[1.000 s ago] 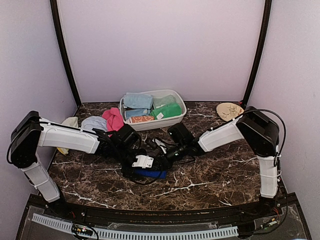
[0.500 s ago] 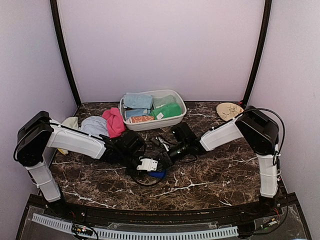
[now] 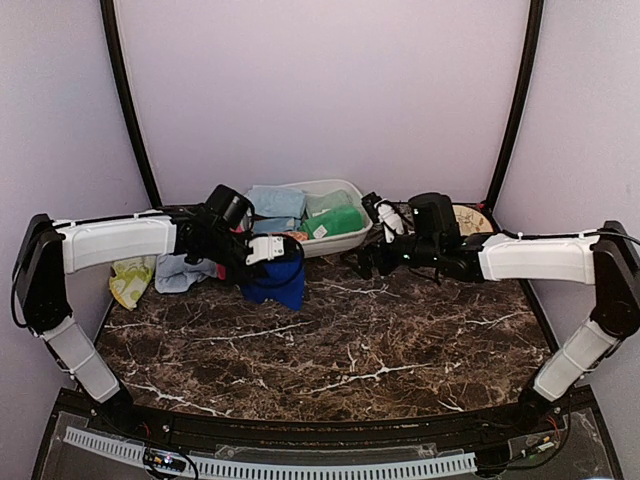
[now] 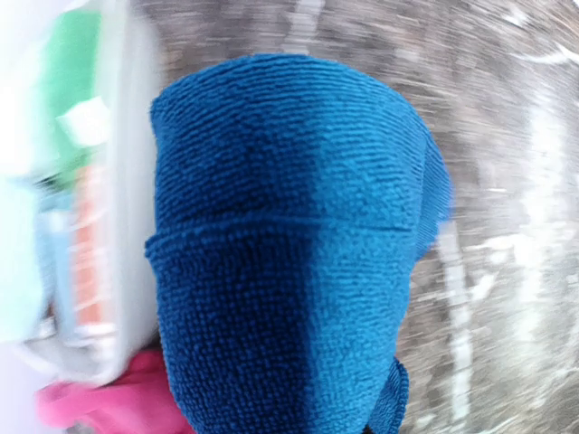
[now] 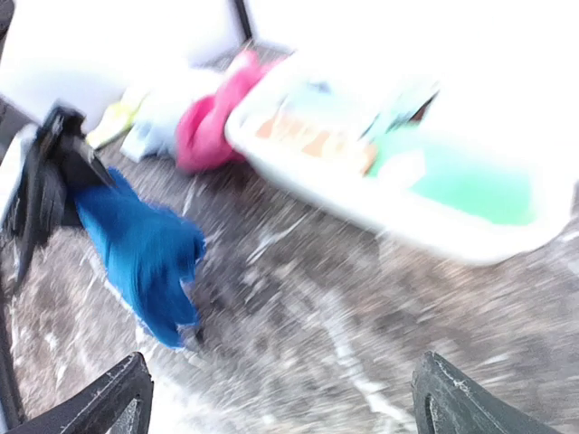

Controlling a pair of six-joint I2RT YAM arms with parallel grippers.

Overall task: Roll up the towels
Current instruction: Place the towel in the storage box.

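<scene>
Next, my left gripper will move outward over the tub, then down to release the rolled royal blue towel onto the pale blue towel (image 3: 278, 222), since the green towel (image 3: 335, 222) takes the tub's other end.
A rolled royal blue towel (image 3: 278, 282) hangs above the table in front of the tub, with my left gripper (image 3: 262, 256) shut on its top. This towel (image 4: 280, 244) fills the left wrist view and hides the fingers. My right gripper (image 3: 368, 262) stands wide open and empty to the right of it; in its own view the right gripper (image 5: 282, 384) looks at the blue towel (image 5: 140, 258) from a distance. A pink towel (image 5: 213, 127) lies left of the tub. A pale blue towel (image 3: 275, 202) and a green towel (image 3: 335, 222) lie in the tub.
The white oval tub (image 3: 352, 240) stands at the back centre. A pale cloth (image 3: 182, 272) and a yellow-green cloth (image 3: 128, 282) lie at the back left under my left arm. A tan patterned plate (image 3: 472, 217) sits at the back right.
My left gripper shut on the blue towel and lifted it off the table's middle, back and left toward the tub. My right gripper opened, let go and drew back to the right.
</scene>
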